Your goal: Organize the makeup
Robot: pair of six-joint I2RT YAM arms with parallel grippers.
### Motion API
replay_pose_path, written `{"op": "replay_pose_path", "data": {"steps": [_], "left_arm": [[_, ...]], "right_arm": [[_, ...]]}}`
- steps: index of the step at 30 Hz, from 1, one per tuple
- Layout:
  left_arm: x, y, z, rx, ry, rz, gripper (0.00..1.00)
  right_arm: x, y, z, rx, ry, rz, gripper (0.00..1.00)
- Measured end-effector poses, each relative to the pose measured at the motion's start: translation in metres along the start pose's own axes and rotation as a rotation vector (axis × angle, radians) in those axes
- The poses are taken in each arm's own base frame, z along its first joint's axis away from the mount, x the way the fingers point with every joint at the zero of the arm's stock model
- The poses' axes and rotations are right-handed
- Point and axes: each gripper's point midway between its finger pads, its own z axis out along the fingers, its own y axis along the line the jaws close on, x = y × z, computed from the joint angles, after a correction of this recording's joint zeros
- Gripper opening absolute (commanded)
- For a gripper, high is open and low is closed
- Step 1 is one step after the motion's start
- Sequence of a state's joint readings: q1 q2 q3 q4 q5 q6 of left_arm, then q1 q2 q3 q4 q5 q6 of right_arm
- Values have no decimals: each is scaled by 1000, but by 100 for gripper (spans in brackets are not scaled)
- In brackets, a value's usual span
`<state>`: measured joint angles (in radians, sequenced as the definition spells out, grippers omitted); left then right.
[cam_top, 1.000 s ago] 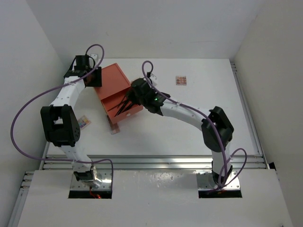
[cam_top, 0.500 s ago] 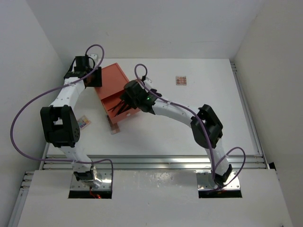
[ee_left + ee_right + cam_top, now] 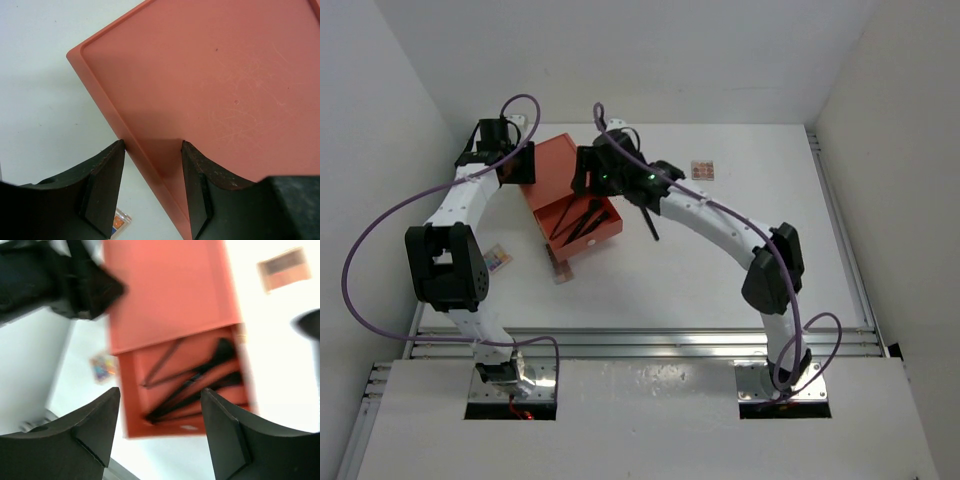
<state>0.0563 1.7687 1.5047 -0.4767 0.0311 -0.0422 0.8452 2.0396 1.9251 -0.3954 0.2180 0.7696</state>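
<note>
The black stick is outside the drawer, so I need to swing my right gripper to the right in the top view next, then down onto the black stick's near end (image 3: 655, 235).
The orange drawer box (image 3: 555, 168) stands at the far left, its drawer (image 3: 582, 222) pulled out toward me. Several slim black brushes (image 3: 200, 377) lie crossed in the drawer, one of them fan-headed. My right gripper (image 3: 161, 390) hovers open above the box and drawer, holding nothing; in the top view the right gripper (image 3: 584, 178) is over the box's right edge. My left gripper (image 3: 152, 142) stands open astride the box's far left edge, with one finger (image 3: 197, 175) over the lid (image 3: 225, 75). A pink-brown palette (image 3: 702, 170) lies far right of the box. A multicoloured palette (image 3: 497, 258) lies on the left.
A slim black stick (image 3: 649, 224) lies on the table just right of the drawer, under my right arm. A small flat piece (image 3: 560, 272) sits in front of the drawer. White walls close in on the left, right and far sides.
My right gripper has opened and pulled up and away from the drawer toward the box's far side. The brushes stay in the drawer. The left arm has not moved.
</note>
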Motion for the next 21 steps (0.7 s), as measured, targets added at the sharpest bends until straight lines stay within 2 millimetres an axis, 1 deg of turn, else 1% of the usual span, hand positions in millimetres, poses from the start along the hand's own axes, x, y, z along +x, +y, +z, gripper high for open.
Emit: {"op": "replay_pose_path", "data": {"steps": [2,3,5,7,8,10,12,15,17,19,21], "left_arm": [[0,0,0,0,-1,0,54],[0,0,0,0,-1,0,54],[0,0,0,0,-2,0,54],[0,0,0,0,-2,0,54],[0,0,0,0,-2,0,54],[0,0,0,0,-2,0,54],[0,0,0,-1,-2,1,54],[0,0,0,-1,-3,4,54],[0,0,0,-1,-3,4,54],[0,1,0,-2,-3,3,54],[0,2,0,-2,-3,2,54]], "right_arm": [[-11,-24,-7,24,34,-35,66],[-17,-44,-7,51,59,-35,66],[-22,-93,-5,133,102,-30,66],[-20,-140,2,223,143,-26,66],[-19,-160,6,260,159,-25,66],[-3,-194,18,328,222,-33,66],[17,-214,32,365,281,-51,66],[57,-234,47,398,392,-99,65],[80,-242,54,412,464,-131,65],[96,-249,60,422,513,-152,62],[111,-254,61,428,556,-169,58]]}}
